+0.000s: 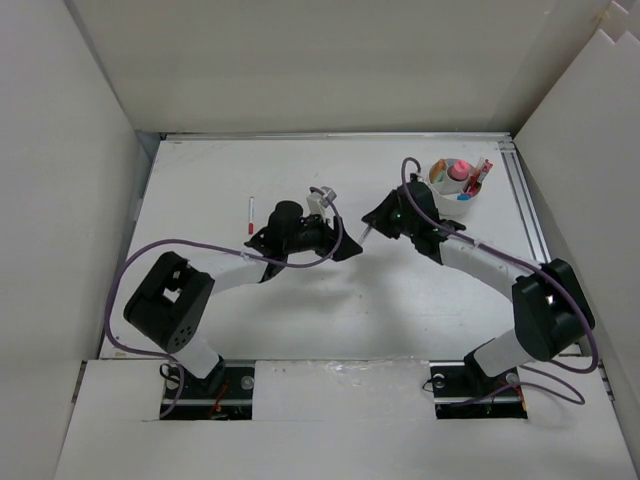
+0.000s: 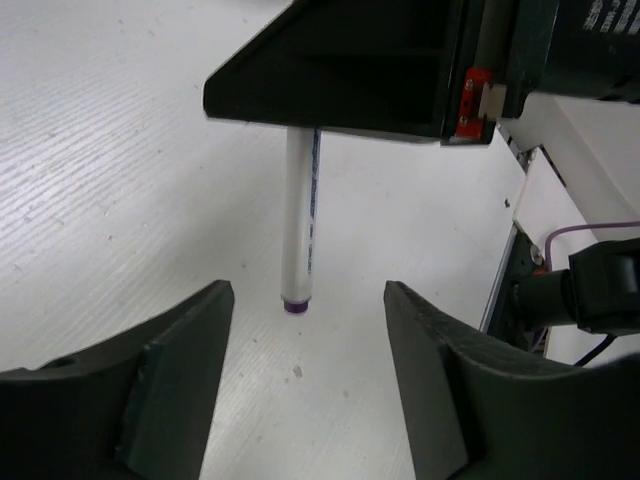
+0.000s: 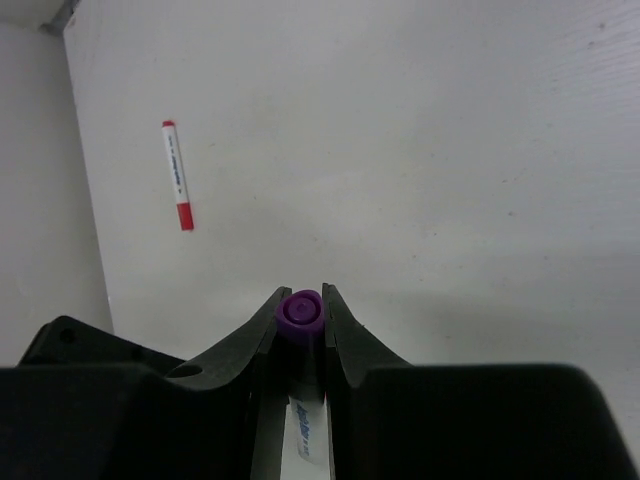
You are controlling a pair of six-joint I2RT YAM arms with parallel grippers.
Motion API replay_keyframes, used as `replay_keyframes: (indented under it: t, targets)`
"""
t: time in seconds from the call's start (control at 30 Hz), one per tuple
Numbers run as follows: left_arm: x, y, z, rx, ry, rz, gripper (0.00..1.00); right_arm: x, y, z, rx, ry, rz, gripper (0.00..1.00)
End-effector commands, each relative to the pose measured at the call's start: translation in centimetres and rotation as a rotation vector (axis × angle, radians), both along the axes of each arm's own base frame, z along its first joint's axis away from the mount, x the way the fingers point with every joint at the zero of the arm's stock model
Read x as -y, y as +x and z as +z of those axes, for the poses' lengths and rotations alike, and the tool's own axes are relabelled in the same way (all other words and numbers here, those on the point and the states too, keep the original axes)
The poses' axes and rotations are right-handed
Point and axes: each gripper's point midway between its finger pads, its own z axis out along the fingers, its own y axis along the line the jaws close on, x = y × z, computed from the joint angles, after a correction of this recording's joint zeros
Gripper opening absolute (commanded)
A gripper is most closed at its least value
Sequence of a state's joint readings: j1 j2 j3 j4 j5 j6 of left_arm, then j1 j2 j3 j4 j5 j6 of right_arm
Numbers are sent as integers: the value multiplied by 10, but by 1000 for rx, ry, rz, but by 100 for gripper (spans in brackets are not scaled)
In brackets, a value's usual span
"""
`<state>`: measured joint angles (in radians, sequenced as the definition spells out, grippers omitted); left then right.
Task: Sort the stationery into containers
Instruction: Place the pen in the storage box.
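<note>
The right gripper swings outward and to the right in the top view next, turning the white marker over the round cup (image 1: 449, 193), which already holds other stationery.
My right gripper (image 1: 371, 224) is shut on a white marker with a purple end (image 3: 301, 312) and holds it above the table at mid-centre. In the left wrist view the marker (image 2: 300, 215) hangs down from the right gripper's black body, purple end lowest. My left gripper (image 2: 309, 318) is open and empty just to the left of it, and shows in the top view (image 1: 346, 247). A white pen with red ends (image 1: 251, 215) lies on the table at the left and shows in the right wrist view (image 3: 177, 176). The round white cup (image 1: 449, 193) at the back right holds pink and red pieces.
White walls enclose the table on the left, back and right. A metal rail (image 1: 528, 215) runs along the right edge beside the cup. Purple cables (image 1: 180, 243) loop over both arms.
</note>
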<state>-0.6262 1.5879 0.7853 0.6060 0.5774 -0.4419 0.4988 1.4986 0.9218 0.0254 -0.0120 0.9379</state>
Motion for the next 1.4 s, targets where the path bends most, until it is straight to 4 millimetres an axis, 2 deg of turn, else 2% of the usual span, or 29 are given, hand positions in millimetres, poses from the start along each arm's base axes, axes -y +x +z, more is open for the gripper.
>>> replay_keyframes:
  t: [0.0,0.07,0.1,0.17,0.2,0.27,0.3,0.43,0.57,0.67,0.83,1.03,1.17,1.2,1.3,1.37]
  targets:
    - [-3,0,30,99,-55,10,59,22,29,48,124,-11,-131,9]
    - [-7,4,33,114,-52,48,61,41,40,60,141,-29,-218,9]
    - [-10,3,35,120,-54,57,61,70,52,63,164,-83,-345,9]
    - [-12,1,34,111,-53,68,61,106,62,80,182,-119,-520,9]
    - [-14,-1,35,114,-55,68,61,141,66,88,212,-183,-684,9]
    - [-14,-2,39,112,-65,71,61,185,71,98,236,-238,-866,9]
    - [-14,-2,39,111,-65,71,61,218,73,101,243,-287,-991,9]
    - [-13,-8,43,96,-93,54,59,264,77,102,224,-341,-1163,9]
    - [-13,-9,47,95,-102,55,58,300,88,87,150,-450,-1275,10]
    - [-14,-10,43,80,-101,58,57,309,93,79,117,-489,-1320,10]
    - [-14,-8,43,74,-102,72,57,313,103,66,75,-561,-1346,11]
    - [-15,-9,47,82,-109,71,56,316,100,64,79,-562,-1388,12]
    - [-15,-9,47,82,-108,73,56,313,102,57,76,-573,-1385,24]
    - [-15,-9,47,82,-108,73,56,313,101,56,70,-575,-1387,32]
    - [-15,-9,47,82,-108,73,56,309,101,49,64,-580,-1378,44]
    - [-15,-6,43,77,-100,85,56,303,102,47,62,-573,-1363,47]
